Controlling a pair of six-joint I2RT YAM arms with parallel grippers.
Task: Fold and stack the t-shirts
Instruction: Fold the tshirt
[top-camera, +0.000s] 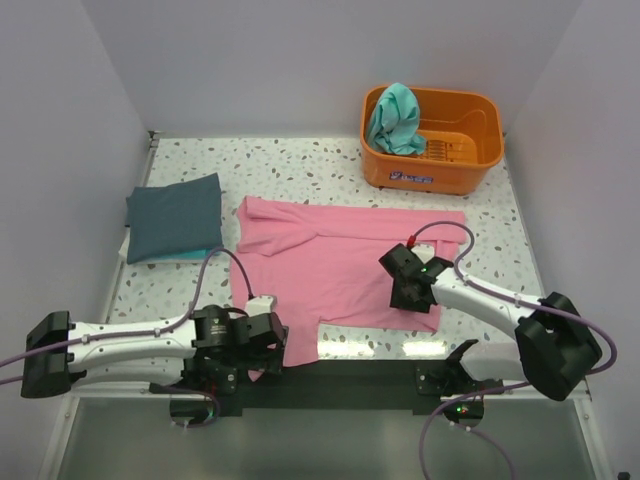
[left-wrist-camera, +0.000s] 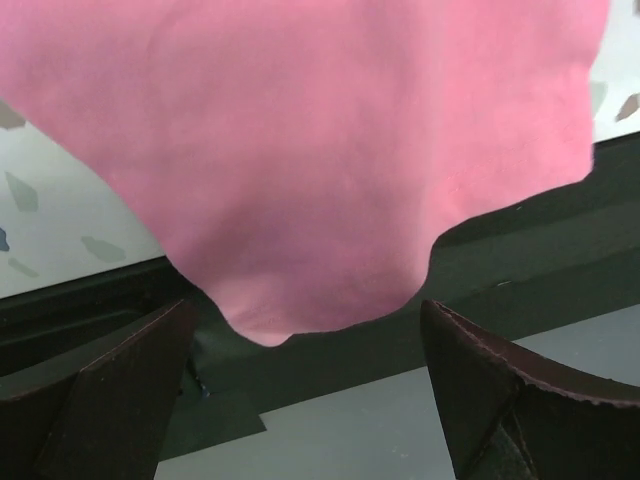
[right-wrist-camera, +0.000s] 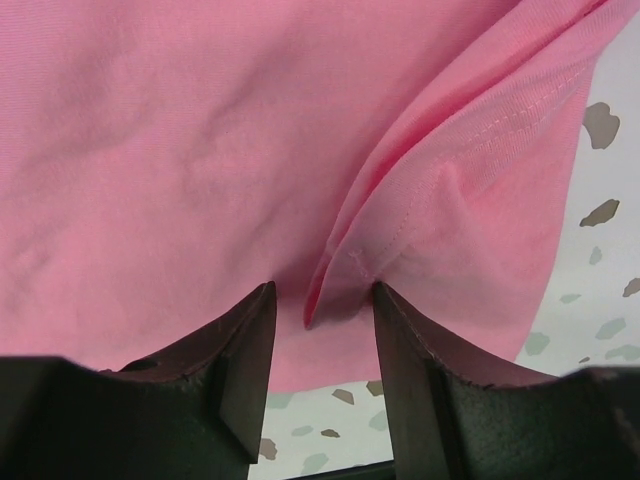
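Observation:
The hem of the hanging pink corner (top-camera: 256, 375) (left-wrist-camera: 305, 326) is below my left gripper, between the open fingers, so I will lower my left gripper onto it and close there.
The pink t-shirt (top-camera: 340, 265) lies spread across the table's middle, its near left corner hanging over the front edge. My right gripper (top-camera: 408, 295) presses down on its near right part. In the right wrist view the jaws stand partly apart with a raised hem fold of the pink t-shirt (right-wrist-camera: 200, 150) between the fingers (right-wrist-camera: 245, 350), not pinched. My left gripper (top-camera: 268, 345) is wide open beside the hanging corner of the pink t-shirt (left-wrist-camera: 320, 150), holding nothing. A dark blue-grey t-shirt (top-camera: 175, 215) lies folded at the left. A teal t-shirt (top-camera: 395, 118) is bunched in the basket.
The orange basket (top-camera: 480, 110) stands at the back right corner. A black strip (left-wrist-camera: 500, 270) runs along the table's front edge under the hanging pink corner. White walls close in the left, right and back sides.

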